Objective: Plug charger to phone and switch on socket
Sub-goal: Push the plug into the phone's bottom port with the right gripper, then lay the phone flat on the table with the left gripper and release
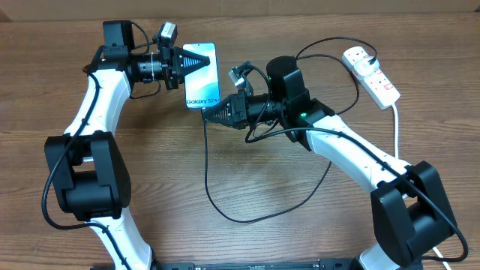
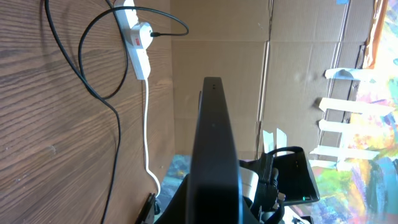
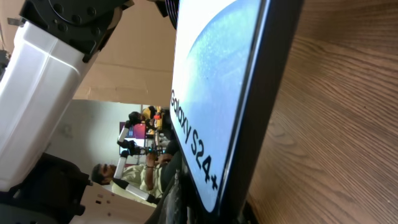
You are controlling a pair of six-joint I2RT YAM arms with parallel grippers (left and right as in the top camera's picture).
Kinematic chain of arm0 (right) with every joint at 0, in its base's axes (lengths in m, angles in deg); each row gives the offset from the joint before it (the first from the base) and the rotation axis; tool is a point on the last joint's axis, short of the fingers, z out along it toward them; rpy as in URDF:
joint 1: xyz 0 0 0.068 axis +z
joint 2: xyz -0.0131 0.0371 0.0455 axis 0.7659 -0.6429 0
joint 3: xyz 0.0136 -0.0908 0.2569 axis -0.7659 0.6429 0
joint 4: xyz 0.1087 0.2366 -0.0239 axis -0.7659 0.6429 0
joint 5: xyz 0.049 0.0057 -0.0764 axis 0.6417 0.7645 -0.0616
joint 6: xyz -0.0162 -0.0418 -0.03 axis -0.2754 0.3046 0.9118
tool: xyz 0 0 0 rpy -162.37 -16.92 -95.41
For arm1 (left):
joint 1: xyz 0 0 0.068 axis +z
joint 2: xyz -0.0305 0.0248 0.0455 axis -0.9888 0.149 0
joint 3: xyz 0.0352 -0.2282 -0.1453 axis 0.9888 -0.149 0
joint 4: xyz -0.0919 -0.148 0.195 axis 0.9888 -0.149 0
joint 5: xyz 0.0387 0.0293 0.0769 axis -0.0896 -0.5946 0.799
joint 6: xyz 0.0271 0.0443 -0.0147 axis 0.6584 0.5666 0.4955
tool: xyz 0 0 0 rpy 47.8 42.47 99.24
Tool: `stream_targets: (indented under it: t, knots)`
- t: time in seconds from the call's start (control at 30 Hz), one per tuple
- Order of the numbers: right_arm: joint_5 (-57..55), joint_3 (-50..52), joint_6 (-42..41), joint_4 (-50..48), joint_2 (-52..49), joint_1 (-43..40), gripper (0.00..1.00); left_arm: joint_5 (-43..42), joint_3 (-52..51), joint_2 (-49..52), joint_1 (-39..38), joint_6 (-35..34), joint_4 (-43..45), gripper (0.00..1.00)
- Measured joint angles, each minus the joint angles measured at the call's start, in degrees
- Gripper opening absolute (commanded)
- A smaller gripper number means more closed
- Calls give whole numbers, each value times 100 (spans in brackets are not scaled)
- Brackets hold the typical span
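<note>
The cable (image 1: 207,172) reaches the near end of the raised phone. Next, my left gripper moves down and draws back to release the phone on the tabletop.
The phone (image 1: 204,79) has a lit light-blue screen and "Galaxy S24+" text, and is held above the table. My left gripper (image 1: 182,66) is shut on its far end. In the left wrist view the phone (image 2: 214,143) shows edge-on between the fingers (image 2: 214,214). My right gripper (image 1: 212,112) is at the phone's near end, shut on the charger's connector tip. The tip itself is hidden in the right wrist view, where the phone (image 3: 214,93) fills the frame above the fingers (image 3: 205,211). The black charger cable (image 1: 207,172) loops across the table to the white plug (image 1: 354,55) in the socket (image 1: 373,73).
The socket's thick white cord (image 1: 396,127) runs down the right side of the table. The socket (image 2: 140,56) and the black cable (image 2: 81,56) also show in the left wrist view. Cardboard walls stand behind the table. My left arm (image 3: 43,93) fills the left of the right wrist view.
</note>
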Motion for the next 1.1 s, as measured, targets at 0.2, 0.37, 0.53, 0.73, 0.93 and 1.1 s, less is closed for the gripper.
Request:
stream_targets:
  t: [0.2, 0.37, 0.53, 0.73, 0.93, 1.1]
  knots:
    - [46, 0, 87, 2, -4, -22, 23, -20, 0, 0, 0, 2, -13, 4]
    - [-111, -7, 411, 352, -9, -289, 33, -140, -2, 0, -2, 72, -72, 4]
    - [9, -7, 673, 518, -9, -511, 40, -127, -2, 0, 0, 114, -17, 4]
    - [-245, -11, 1412, 2068, 195, -1231, 41, -103, 0, 0, -2, 643, -302, 4]
    - [-813, -7, 2337, 3567, 549, -1777, 41, 1591, -2, 0, -85, 1633, -2020, 4]
    - [-1364, -7, 2815, 4133, 557, -1781, 41, 3442, -17, 0, -485, 2518, -2647, 4]
